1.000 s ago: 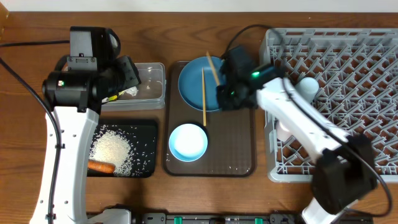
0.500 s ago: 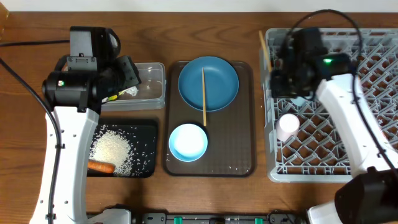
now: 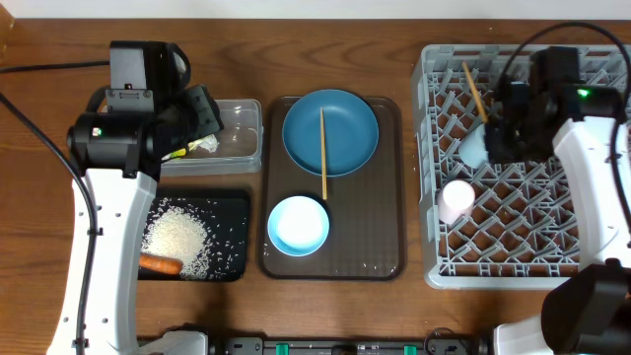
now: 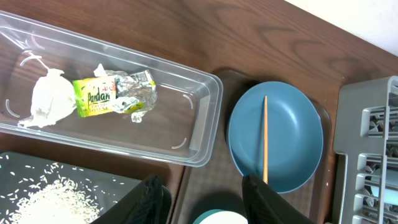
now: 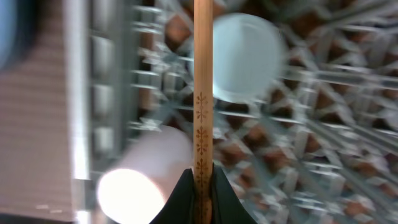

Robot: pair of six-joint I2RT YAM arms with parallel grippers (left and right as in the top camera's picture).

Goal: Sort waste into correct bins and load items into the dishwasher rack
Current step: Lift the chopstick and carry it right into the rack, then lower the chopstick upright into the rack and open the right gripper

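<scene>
My right gripper should lower past the light-blue cup and free the chopstick, since empty rack slots lie below it, to its right in the overhead view.
My right gripper is shut on one wooden chopstick and holds it over the grey dishwasher rack. In the right wrist view the chopstick runs straight up from the pinched fingertips, above a pale pink cup and a light-blue cup. The other chopstick lies across the blue plate. A light-blue bowl sits below the plate. My left gripper hangs open and empty above the clear tub's corner.
The clear tub holds a white tissue and a snack wrapper. The black tray holds rice and a carrot. Plate and bowl rest on a brown serving tray.
My right arm has swung right with one chopstick, from over the blue plate to above the rack. The left arm has not moved.
</scene>
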